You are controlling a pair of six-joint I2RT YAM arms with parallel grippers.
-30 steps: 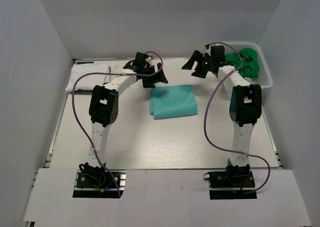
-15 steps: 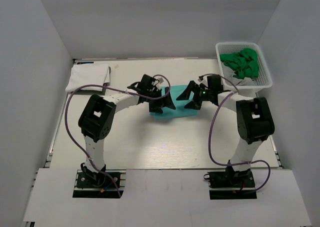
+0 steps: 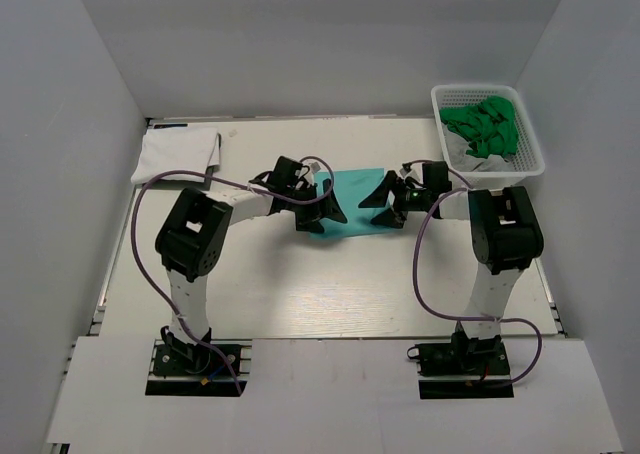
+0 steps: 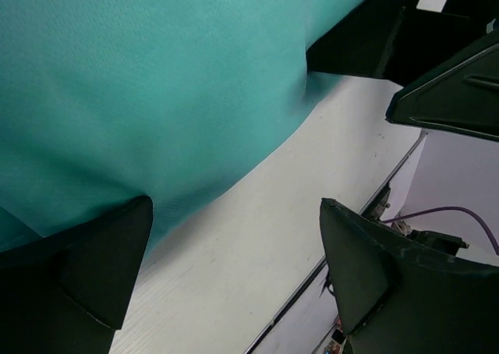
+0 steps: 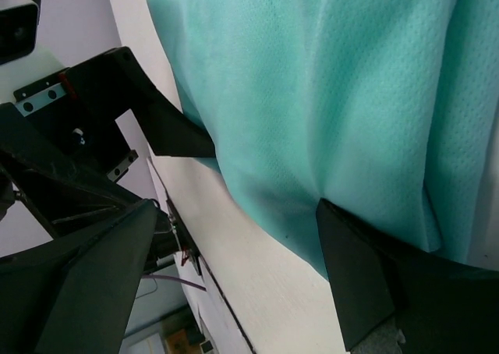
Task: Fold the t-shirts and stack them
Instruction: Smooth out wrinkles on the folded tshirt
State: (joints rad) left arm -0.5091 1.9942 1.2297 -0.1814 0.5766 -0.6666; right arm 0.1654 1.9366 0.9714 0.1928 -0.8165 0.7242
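My left gripper lifts and turns next, then lowers outward onto the teal t-shirt's edge facing the white t-shirt, since that edge lies outward of its fingers.
A folded teal t-shirt (image 3: 352, 200) lies flat at the table's middle. My left gripper (image 3: 320, 212) is open at its near left corner. In the left wrist view the teal t-shirt (image 4: 156, 89) fills the upper left, and one of the fingers (image 4: 93, 268) rests at its edge while the other stands over bare table. My right gripper (image 3: 385, 196) is open at the shirt's near right edge. In the right wrist view the teal t-shirt (image 5: 327, 97) runs down to the right one of the fingers (image 5: 366, 280). A folded white t-shirt (image 3: 178, 154) lies at the far left.
A white lattice basket (image 3: 495, 166) at the far right holds crumpled bright green cloth (image 3: 485, 124). Grey walls close in the table on three sides. Purple cables loop from both arms.
Both arms swung back from the far side and came down at the teal shirt's near corners, the right one leaving the basket. Both grippers stayed open.
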